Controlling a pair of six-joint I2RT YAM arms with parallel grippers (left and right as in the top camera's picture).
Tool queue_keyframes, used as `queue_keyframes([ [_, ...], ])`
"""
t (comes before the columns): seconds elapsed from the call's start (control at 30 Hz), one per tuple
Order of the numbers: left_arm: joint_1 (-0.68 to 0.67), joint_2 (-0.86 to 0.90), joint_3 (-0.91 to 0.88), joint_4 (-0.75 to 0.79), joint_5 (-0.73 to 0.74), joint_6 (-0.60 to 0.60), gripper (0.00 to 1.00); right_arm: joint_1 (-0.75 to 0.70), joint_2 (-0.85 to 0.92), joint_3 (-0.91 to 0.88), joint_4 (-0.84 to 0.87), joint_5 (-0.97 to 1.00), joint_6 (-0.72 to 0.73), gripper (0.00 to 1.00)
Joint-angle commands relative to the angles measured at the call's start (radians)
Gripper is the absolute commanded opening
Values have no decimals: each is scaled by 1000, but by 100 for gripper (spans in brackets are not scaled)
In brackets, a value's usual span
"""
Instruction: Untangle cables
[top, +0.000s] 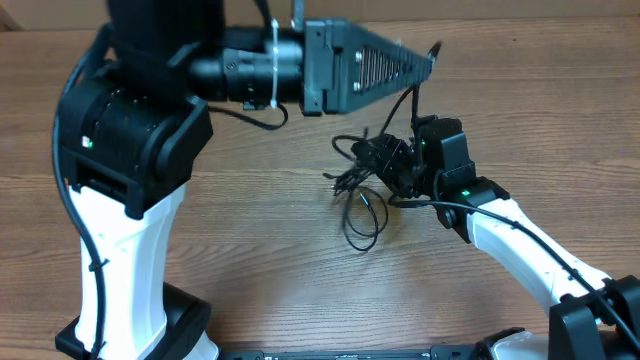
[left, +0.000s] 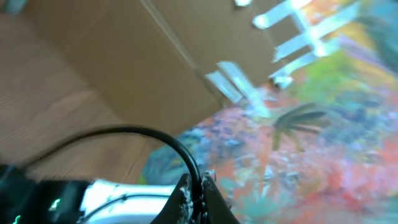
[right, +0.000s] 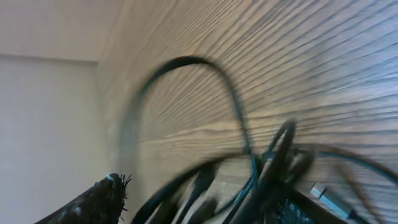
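Observation:
My left gripper needs to pull the cable to the left in the overhead view next, away from the tangle, until it slips out of the shut fingers, because the tabletop is bare on that side of the gripper.
The cables (top: 372, 165) hang as a black tangle above the wooden table, with a loose loop (top: 362, 222) trailing toward the front. My left gripper (top: 430, 60) is raised above and behind the tangle. It is shut on one black cable (left: 186, 158), which hangs from it down into the bundle. My right gripper (top: 398, 172) sits low at the right side of the tangle. In the right wrist view its fingers (right: 205, 208) are spread wide, with several blurred cable strands (right: 261, 168) between them. A silvery plug tip (right: 320, 190) lies by its right finger.
The left arm's large black and white links fill the left of the overhead view, raised above the bare table. The right arm (top: 530, 250) reaches in from the front right. Cardboard (left: 124, 56) and a colourful surface (left: 323, 143) show behind the left gripper.

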Motion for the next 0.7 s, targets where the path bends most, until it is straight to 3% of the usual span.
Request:
queue_keyframes([
  [0.0, 55, -49, 18, 167, 110, -183, 4, 0, 39, 6, -24, 53, 13, 71],
  [0.1, 138, -55, 18, 278, 110, -270, 4, 0, 61, 6, -66, 88, 13, 76],
  [0.2, 225, -55, 18, 282, 111, -326, 4, 0, 70, 6, -133, 174, 6, 76],
  [0.37, 370, -55, 16, 216, 110, -283, 4, -2, 70, 6, -250, 314, 6, 73],
  [0.47, 444, -55, 16, 53, 97, -164, 4, -3, 70, 6, -260, 291, 6, 73],
  [0.53, 469, -53, 16, -127, 37, -27, 4, -3, 69, 7, -254, 245, 1, 80],
  [0.6, 470, -51, 16, -294, -68, 100, 4, -3, 67, 8, -238, 193, -43, 88],
  [0.67, 452, -44, 16, -516, -290, 261, 4, -3, 53, 21, -240, 169, -94, 100],
])
